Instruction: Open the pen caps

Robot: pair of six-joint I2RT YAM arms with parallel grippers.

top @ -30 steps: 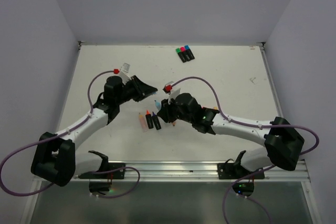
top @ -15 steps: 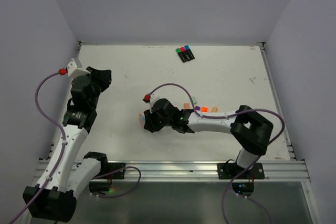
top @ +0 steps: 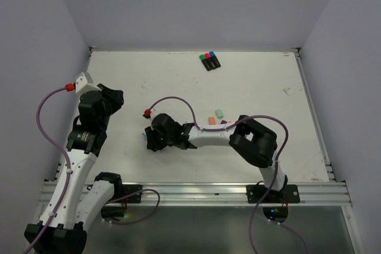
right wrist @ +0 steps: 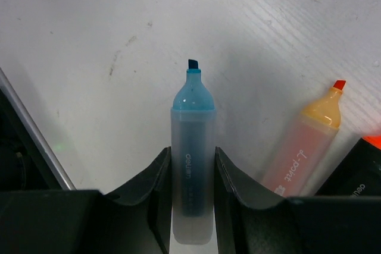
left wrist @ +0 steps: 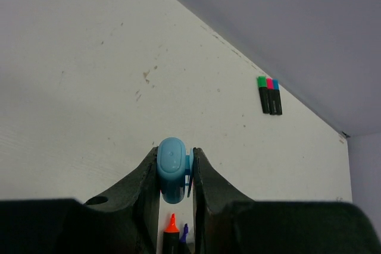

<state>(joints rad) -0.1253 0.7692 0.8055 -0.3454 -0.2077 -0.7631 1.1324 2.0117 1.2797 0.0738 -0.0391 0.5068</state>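
Next, my left gripper goes to the right in the top view, down beside the loose orange and green caps lying mid-table. It then releases its cap.
My left gripper is shut on a blue pen cap and holds it high above the table at the left. My right gripper is shut on the uncapped blue translucent pen, low over the table left of centre. An uncapped pale orange pen lies right beside it. The left wrist view shows an orange tip and a purple tip of black pens below the jaws. Loose orange and green caps lie mid-table.
Three black pens with green, pink and blue caps lie side by side near the back edge; they also show in the left wrist view. A black pen body lies at the right edge of the right wrist view. Walls enclose the table.
The grippers have come apart: my left arm swung up and left with the blue cap. My right gripper slid left across the table with the blue pen.
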